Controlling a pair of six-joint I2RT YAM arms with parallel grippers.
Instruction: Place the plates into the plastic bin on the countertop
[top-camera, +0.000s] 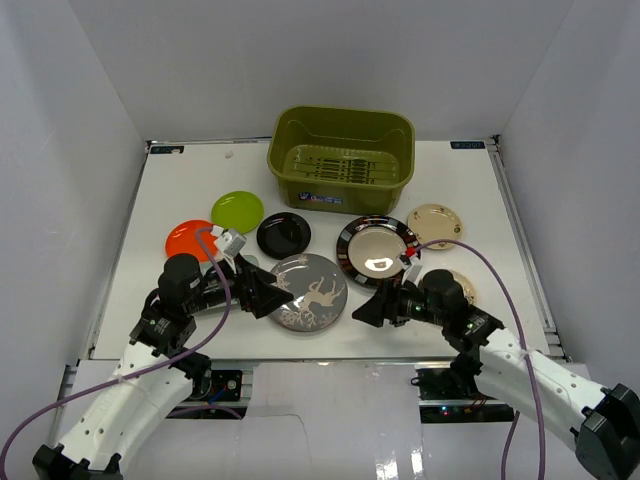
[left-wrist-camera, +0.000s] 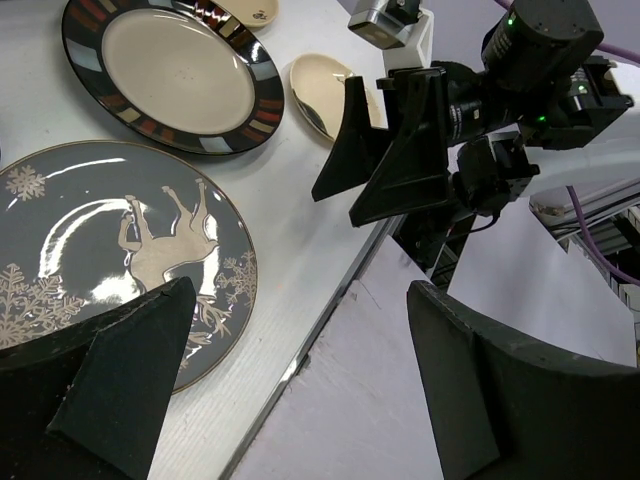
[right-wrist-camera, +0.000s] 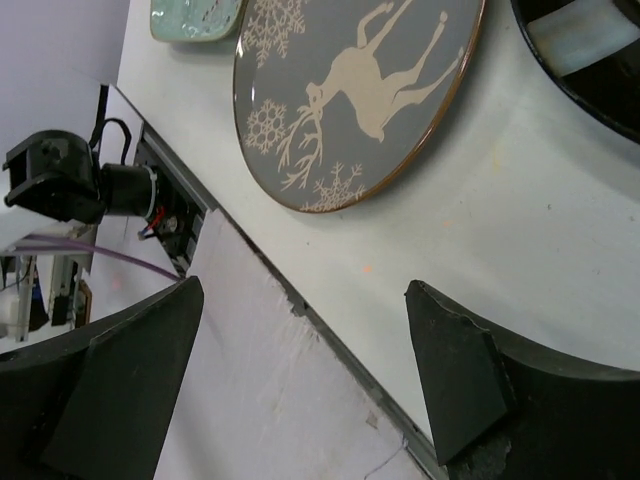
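Note:
Bare countertop still lies between the right gripper and the deer plate's facing rim (top-camera: 346, 301) (right-wrist-camera: 404, 170), so the robot's right gripper will move down and to the left in the top view onto that rim next.
The olive-green plastic bin (top-camera: 340, 160) stands at the back of the white countertop (top-camera: 180, 180), with no plate in it. In front lie the orange (top-camera: 188, 240), lime green (top-camera: 237, 210), black (top-camera: 283, 235), grey deer-print (top-camera: 310, 292) and dark-rimmed cream-centred (top-camera: 377, 250) plates. One beige plate (top-camera: 435, 226) lies at the right; a second (top-camera: 460, 285) is partly hidden by my right arm. My left gripper (top-camera: 268, 293) is open and empty at the deer plate's (left-wrist-camera: 110, 260) left edge. My right gripper (top-camera: 368, 312) is open and empty just right of the deer plate (right-wrist-camera: 360, 90).
White walls enclose the countertop on three sides. Its front edge (left-wrist-camera: 300, 350) runs right under both grippers, which face each other across the deer plate. The left wrist view shows the right gripper (left-wrist-camera: 385, 150), the dark-rimmed plate (left-wrist-camera: 175, 75) and a beige plate (left-wrist-camera: 320, 90).

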